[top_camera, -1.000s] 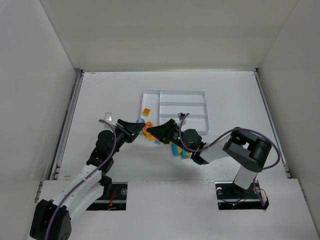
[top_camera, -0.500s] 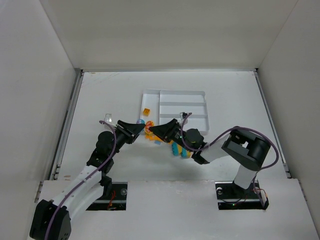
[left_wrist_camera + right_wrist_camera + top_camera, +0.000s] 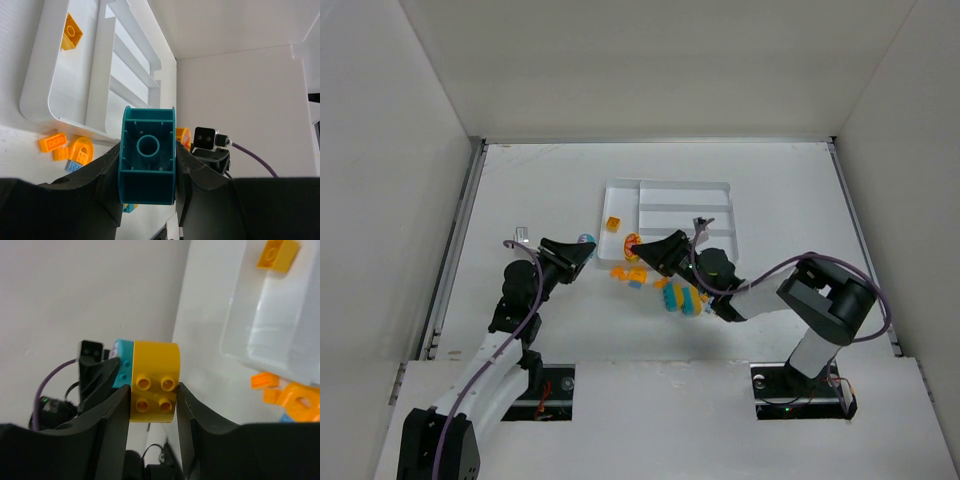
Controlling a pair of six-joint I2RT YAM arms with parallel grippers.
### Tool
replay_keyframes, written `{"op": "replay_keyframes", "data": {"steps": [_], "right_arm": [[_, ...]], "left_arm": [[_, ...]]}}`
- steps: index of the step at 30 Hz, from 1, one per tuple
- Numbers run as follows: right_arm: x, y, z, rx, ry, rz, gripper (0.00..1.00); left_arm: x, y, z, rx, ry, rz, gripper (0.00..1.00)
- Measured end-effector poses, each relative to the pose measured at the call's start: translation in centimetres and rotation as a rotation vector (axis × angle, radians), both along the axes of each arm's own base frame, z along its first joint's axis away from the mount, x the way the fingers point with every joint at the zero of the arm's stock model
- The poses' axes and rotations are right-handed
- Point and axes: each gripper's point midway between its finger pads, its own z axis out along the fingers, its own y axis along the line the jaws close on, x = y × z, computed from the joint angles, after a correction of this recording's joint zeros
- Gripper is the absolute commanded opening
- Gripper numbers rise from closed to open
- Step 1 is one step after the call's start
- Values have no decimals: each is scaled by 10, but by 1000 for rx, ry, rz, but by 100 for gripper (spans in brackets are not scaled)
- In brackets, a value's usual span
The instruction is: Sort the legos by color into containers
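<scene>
My left gripper holds the teal lego (image 3: 147, 150) and will next swing outward and tip down over the tray's far long container (image 3: 131, 46) to let the lego go, because that container is still empty.
My left gripper (image 3: 148, 156) is shut on a teal lego (image 3: 147, 150), which I see from its hollow underside. In the top view this gripper (image 3: 582, 245) hovers left of the white tray (image 3: 720, 186). My right gripper (image 3: 152, 402) is shut on a yellow rounded lego (image 3: 154, 380), and in the top view it (image 3: 638, 245) hangs over the tray's front edge, right of the near left corner. The two held legos are a small gap apart. One orange lego (image 3: 613, 223) lies in the tray's narrow left container. Loose orange and blue legos (image 3: 630, 272) lie on the table.
A stacked clump of teal, yellow and blue legos (image 3: 680, 297) sits under the right arm. The tray's three long containers (image 3: 131, 60) hold nothing that I can see. White walls enclose the table on the left, back and right.
The right gripper has shut on the yellow lego. The two grippers, close together before, have drawn apart: the left one went left with the teal lego, the right one toward the tray.
</scene>
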Motion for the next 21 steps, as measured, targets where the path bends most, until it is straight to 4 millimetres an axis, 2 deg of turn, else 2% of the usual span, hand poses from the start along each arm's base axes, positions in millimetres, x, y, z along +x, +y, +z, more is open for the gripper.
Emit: {"op": "replay_keyframes", "data": {"steps": [5,11,16,18,21], "right_arm": [[32,1,-13,-150,19,-50,29],[69,13,-4,-304,-8,-91,33],[82,20,-20,-406,18,-85,39],[84,20,-32,-448,39,-81,45],[87,19,-48,-506,69,-80,60]], "left_arm": [[-1,0,-2,25,-8,-12,16],[-2,3,-15,87,12,-13,16],[-1,3,-27,141,31,-12,16],[-1,2,-31,160,39,-15,16],[-1,0,-35,187,47,-18,16]]}}
